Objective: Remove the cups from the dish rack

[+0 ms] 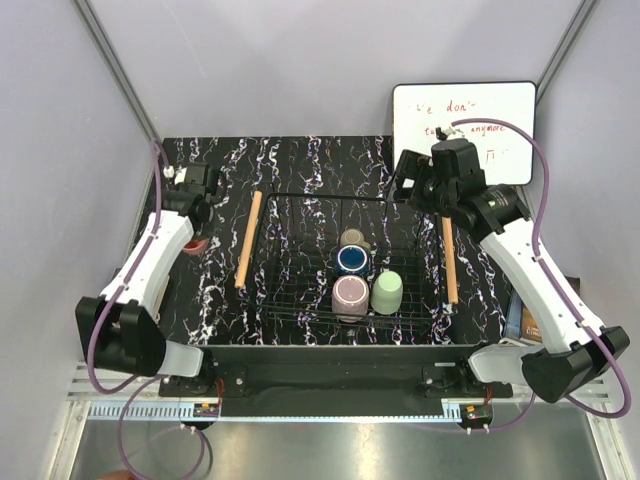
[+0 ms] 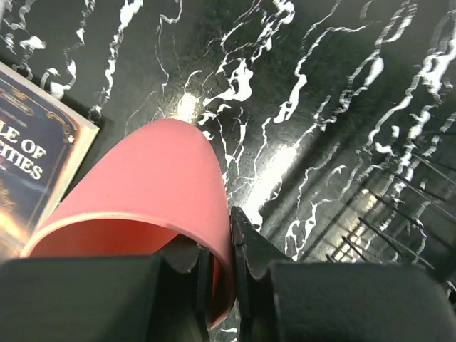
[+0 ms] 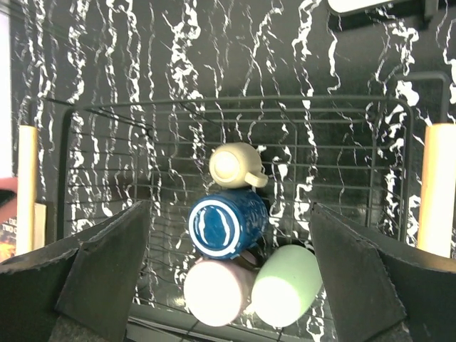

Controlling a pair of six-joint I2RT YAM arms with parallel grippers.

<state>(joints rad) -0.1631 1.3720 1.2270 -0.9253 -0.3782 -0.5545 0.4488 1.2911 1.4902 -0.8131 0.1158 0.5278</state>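
Note:
The robot next needs to lower its left gripper and the pink cup (image 2: 142, 185) to the bare tabletop between the book and the rack, then let go of the cup's rim, because that clear spot is below them.
The black wire dish rack (image 1: 300, 215) with wooden side bars sits mid-table. In it lie a beige cup (image 1: 352, 238), a dark blue cup (image 1: 352, 260), a mauve cup (image 1: 350, 293) and a mint green cup (image 1: 387, 291). My left gripper (image 1: 197, 232) is left of the rack, shut on the rim wall of the pink cup (image 2: 142, 185), one finger inside and one outside, low over the table. My right gripper (image 1: 405, 180) is open and empty above the rack's far right end. Its view shows the beige cup (image 3: 231, 165), blue cup (image 3: 224, 222), mauve cup (image 3: 214, 291) and mint cup (image 3: 285, 285) between its fingers.
A book (image 2: 28, 164) lies on the table just beside the pink cup. A whiteboard (image 1: 463, 130) leans at the back right. The rack's corner (image 2: 399, 214) shows to the right of the left gripper. Grey walls close in on both sides.

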